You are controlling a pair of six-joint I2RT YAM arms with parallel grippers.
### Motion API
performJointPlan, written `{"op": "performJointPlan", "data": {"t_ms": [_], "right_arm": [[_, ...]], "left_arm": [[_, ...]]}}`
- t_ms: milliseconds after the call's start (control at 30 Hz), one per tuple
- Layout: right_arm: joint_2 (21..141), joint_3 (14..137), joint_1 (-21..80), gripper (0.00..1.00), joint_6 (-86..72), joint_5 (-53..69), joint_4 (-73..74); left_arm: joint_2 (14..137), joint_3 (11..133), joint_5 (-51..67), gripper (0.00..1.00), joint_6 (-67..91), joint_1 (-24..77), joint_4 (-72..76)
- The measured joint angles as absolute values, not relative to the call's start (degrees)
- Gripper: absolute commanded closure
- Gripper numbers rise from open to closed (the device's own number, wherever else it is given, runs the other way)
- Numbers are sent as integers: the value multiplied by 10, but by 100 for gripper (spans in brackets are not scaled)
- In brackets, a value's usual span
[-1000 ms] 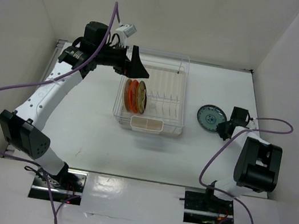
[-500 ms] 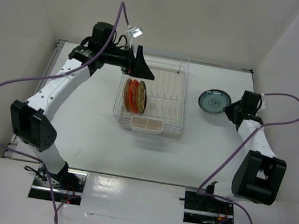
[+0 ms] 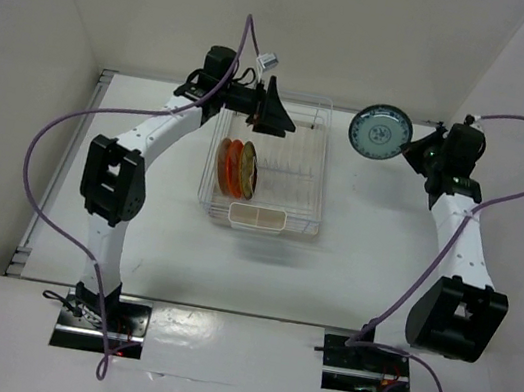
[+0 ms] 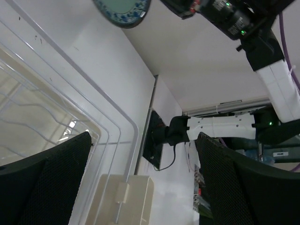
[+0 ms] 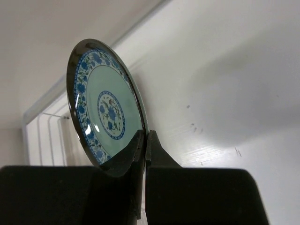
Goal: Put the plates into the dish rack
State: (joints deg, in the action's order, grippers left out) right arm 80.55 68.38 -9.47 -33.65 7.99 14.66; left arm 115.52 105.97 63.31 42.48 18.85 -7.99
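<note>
Next, my left gripper moves over the rack to the free rim of the white and blue-green plate [image 3: 380, 133], opposite my right gripper.
The white wire dish rack [image 3: 291, 176] stands mid-table. Orange and yellow-brown plates [image 3: 238, 168] stand on edge in its left side. I cannot make out the pale beige plate. My right gripper [image 3: 414, 150] is shut on the rim of the white and blue-green plate [image 3: 380, 133], holding it nearly flat in the air, right of the rack's far end. The right wrist view shows the plate [image 5: 105, 112] pinched in the gripper [image 5: 145, 140]. My left gripper [image 3: 281, 118] is open and empty over the rack's far left end. The left wrist view shows the gripper [image 4: 143, 154] above the rack rim [image 4: 93, 117], with the plate [image 4: 123, 8] at the top.
The beige holder [image 3: 256, 217] hangs on the rack's near end and also shows in the left wrist view [image 4: 123, 199]. White walls close in the table at the back and on both sides. The right arm's base [image 4: 220, 129] shows in the left wrist view.
My right gripper lifted the blue-green plate off the table and carried it up and toward the far side. My left arm swung right over the rack's far end.
</note>
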Motion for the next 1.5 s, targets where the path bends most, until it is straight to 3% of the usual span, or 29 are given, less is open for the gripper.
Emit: {"op": "performJointPlan", "data": {"t_ms": [467, 567, 733, 933, 1133, 1300, 1333, 1367, 1400, 1500], "right_arm": [[793, 732, 42, 100, -315, 126, 154], [798, 732, 75, 100, -314, 127, 153], [817, 738, 103, 100, -309, 127, 153], [835, 744, 107, 100, -300, 114, 153], [845, 755, 108, 100, -292, 113, 154], [853, 756, 110, 100, -283, 109, 159], [855, 756, 110, 100, -282, 110, 159], [856, 756, 110, 100, -283, 112, 158], [856, 756, 111, 100, -283, 113, 158], [856, 756, 111, 100, -283, 116, 158]], "left_arm": [[1255, 1154, 554, 2, 499, 229, 3], [1256, 1154, 528, 7, 497, 229, -1], [1256, 1149, 508, 24, 494, 227, -4], [1256, 1141, 473, 31, 451, 227, -53], [1256, 1141, 463, 61, 424, 225, -91], [1254, 1141, 470, 75, 420, 220, -108], [1252, 1141, 471, 81, 420, 218, -112], [1250, 1141, 471, 96, 420, 216, -115], [1249, 1141, 471, 100, 420, 215, -117], [1249, 1141, 476, 100, 420, 213, -120]]}}
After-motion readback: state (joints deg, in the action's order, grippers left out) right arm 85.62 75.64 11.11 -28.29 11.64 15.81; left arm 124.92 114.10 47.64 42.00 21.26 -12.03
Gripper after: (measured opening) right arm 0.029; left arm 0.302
